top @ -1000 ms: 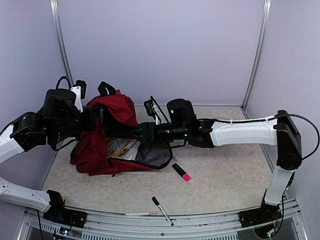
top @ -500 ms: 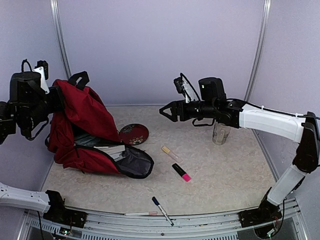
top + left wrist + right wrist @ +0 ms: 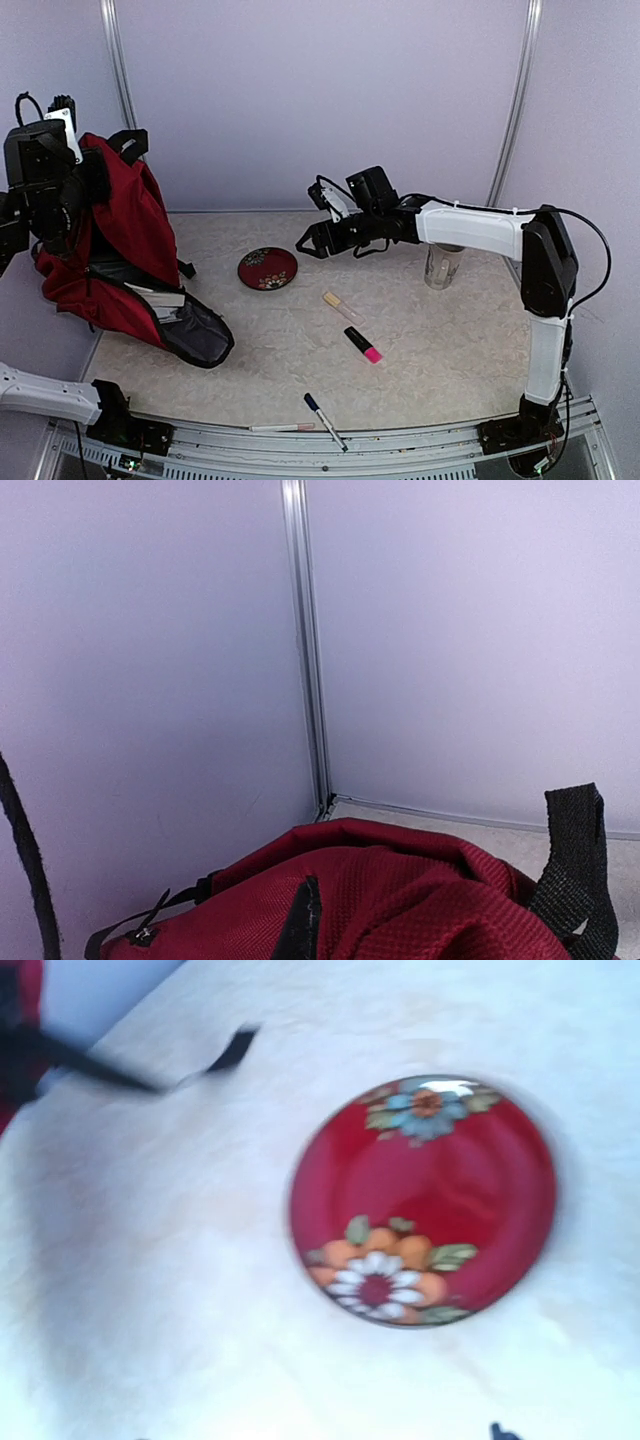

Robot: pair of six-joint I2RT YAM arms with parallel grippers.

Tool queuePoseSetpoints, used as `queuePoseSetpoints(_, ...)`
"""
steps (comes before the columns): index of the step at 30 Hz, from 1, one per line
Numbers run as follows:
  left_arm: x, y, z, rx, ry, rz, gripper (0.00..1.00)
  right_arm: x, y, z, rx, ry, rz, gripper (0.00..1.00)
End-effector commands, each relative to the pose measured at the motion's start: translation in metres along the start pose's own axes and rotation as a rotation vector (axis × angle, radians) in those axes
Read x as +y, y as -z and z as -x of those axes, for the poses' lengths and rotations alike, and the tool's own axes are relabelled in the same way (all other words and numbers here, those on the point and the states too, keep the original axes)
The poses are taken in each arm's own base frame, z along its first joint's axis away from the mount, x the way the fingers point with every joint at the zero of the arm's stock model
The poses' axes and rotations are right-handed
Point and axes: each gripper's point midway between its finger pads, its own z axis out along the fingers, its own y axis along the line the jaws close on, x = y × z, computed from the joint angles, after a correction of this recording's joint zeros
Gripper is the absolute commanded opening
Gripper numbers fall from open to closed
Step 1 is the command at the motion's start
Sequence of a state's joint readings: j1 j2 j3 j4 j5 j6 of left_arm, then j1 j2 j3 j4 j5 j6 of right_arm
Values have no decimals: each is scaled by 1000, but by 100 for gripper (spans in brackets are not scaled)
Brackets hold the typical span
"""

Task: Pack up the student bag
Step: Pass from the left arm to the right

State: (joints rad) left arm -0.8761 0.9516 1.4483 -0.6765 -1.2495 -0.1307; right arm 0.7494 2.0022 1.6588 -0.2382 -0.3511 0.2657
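The bag's front flap (image 3: pixel 221 344) hangs open behind my right gripper, to its left in the top view, so I will swing back and down onto the flap's edge.
The student bag (image 3: pixel 115 235), dark red with black straps, stands tilted at the far left with its dark open front flap (image 3: pixel 195 335) resting on the table and books showing inside. My left gripper (image 3: pixel 72 165) holds its top up; the fingers are hidden by fabric. The left wrist view shows mostly the pale walls and their corner, with the bag's red top (image 3: pixel 400 900) and a black strap (image 3: pixel 575 850) along the bottom. My right gripper (image 3: pixel 305 245) hovers open and empty just right of a small round red flowered disc (image 3: pixel 267 268), which sits near the middle of the right wrist view (image 3: pixel 423 1200).
A yellow marker (image 3: pixel 343 307) and a pink-tipped highlighter (image 3: pixel 363 345) lie mid-table. A blue pen (image 3: pixel 325 420) and a pink pen (image 3: pixel 280 428) lie near the front edge. A clear glass (image 3: pixel 441 265) stands at the right under my right arm. Walls close the back and sides.
My left gripper has pulled the bag up and further left, uncovering the disc and the yellow marker. My right gripper left the bag, rose, then came down towards the disc.
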Motion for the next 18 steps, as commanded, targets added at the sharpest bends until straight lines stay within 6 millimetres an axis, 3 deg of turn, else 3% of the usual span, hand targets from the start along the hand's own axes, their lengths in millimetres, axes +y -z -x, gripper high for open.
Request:
queuePoseSetpoints(1, -3, 8, 51, -84, 247, -115, 0, 50, 14, 15, -61, 127, 234, 78)
queuePoseSetpoints(6, -33, 8, 54, -62, 224, -230, 0, 134, 51, -4, -124, 424, 525, 78)
queuePoseSetpoints(11, -52, 6, 46, -35, 234, -275, 0, 212, 106, -21, -209, 628, 733, 81)
queuePoseSetpoints(15, -69, 5, 35, -11, 276, -320, 0, 250, 135, -33, -251, 701, 776, 82)
queuePoseSetpoints(18, -86, 4, 26, 10, 304, -363, 0, 260, 144, -39, -268, 713, 687, 83)
